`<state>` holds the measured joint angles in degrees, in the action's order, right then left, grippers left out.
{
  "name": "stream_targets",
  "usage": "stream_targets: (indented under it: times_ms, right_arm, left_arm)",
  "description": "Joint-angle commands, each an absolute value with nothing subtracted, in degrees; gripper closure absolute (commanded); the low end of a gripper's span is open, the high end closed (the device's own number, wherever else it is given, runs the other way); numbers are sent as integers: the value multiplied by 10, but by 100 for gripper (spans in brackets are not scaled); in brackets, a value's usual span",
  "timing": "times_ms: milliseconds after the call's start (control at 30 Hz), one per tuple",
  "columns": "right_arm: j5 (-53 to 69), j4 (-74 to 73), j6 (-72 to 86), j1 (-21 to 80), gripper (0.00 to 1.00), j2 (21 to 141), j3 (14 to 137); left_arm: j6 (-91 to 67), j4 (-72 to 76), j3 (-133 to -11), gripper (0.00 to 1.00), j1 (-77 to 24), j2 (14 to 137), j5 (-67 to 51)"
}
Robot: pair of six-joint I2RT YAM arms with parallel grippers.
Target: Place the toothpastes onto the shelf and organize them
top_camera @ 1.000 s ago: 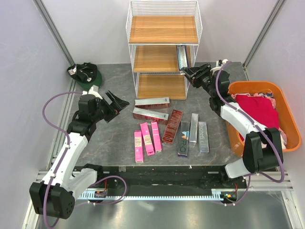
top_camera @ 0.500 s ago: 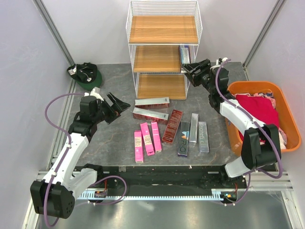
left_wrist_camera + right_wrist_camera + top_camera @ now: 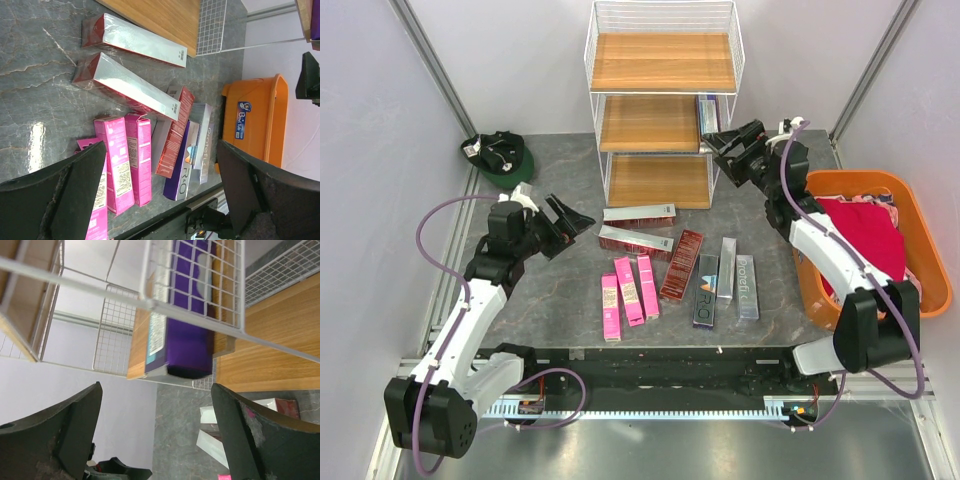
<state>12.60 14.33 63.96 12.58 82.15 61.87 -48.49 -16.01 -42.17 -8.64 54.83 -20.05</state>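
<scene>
My empty left gripper swings across and down onto the R&O toothpaste's far end [image 3: 709,263] [image 3: 193,131] next, since that lies below it and to its right in the top view.
The shelf [image 3: 663,100] stands at the back of the table. A purple toothpaste box [image 3: 706,114] stands on edge at the right end of its middle board, and in the right wrist view this box [image 3: 187,315] sits behind the wire side. My right gripper [image 3: 718,155] is open just in front of it and holds nothing [image 3: 156,386]. The other toothpastes lie on the table: dark red ones [image 3: 638,216] [image 3: 127,85], pink ones [image 3: 629,290] [image 3: 125,165] and silver and purple ones [image 3: 726,270]. My left gripper [image 3: 578,222] hangs open left of them, empty [image 3: 161,145].
An orange tub [image 3: 850,178] with red and pink cloth in it stands at the right edge, also in the left wrist view [image 3: 255,120]. A dark green object [image 3: 498,155] lies at the back left. Slanted frame posts flank the shelf.
My right gripper has opened and let go of the purple box, which now stands on the middle board. That gripper has drawn back a little. The left arm has barely moved.
</scene>
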Motion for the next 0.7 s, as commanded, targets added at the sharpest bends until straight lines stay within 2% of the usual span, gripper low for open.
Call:
stream_targets:
  times_ms: [0,367,667]
  right_arm:
    - [134,102,592,125,2,766,627]
    - [131,-69,463,125,2,643,539]
    - [105,-156,389,125,2,583,490]
  left_arm:
    - [-452,-131,-425,2,-87,543,-223]
    - [-425,-131,-446,2,-129,586,-221]
    - [-418,-134,-515,2,-281,700,-134]
